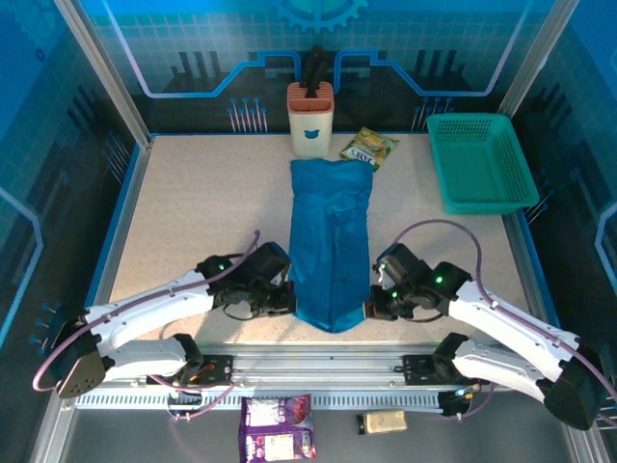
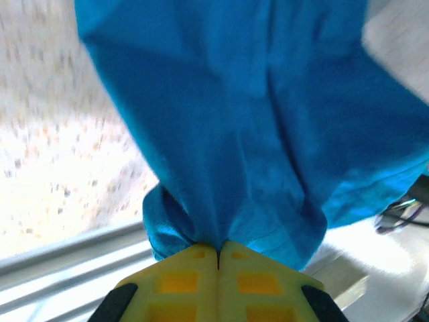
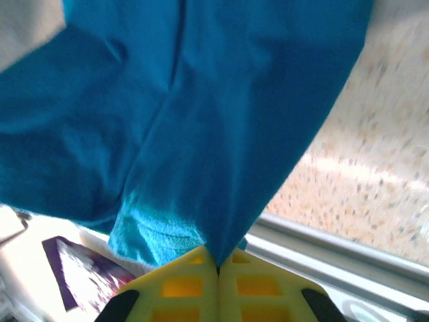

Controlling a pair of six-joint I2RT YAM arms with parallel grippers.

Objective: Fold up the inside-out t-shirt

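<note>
My left gripper holds the t-shirt's near corner and next needs to carry it up and outward onto the long t-shirt's far corner by the white holder and let go, because that far corner lies outward.
The inside-out t-shirt lies as a long, narrow blue strip down the middle of the table, its near end rounded close to the front rail. My left gripper is shut on the strip's near left corner. In the left wrist view, blue cloth runs straight into the closed yellow jaws of the left gripper. My right gripper is shut on the near right corner. In the right wrist view, the cloth is pinched between the shut yellow jaws of the right gripper.
A white holder with dark tools stands at the back centre, a yellow-green snack packet beside the shirt's far end. A teal mesh basket sits back right. A purple packet and a small tan item lie below the front rail.
</note>
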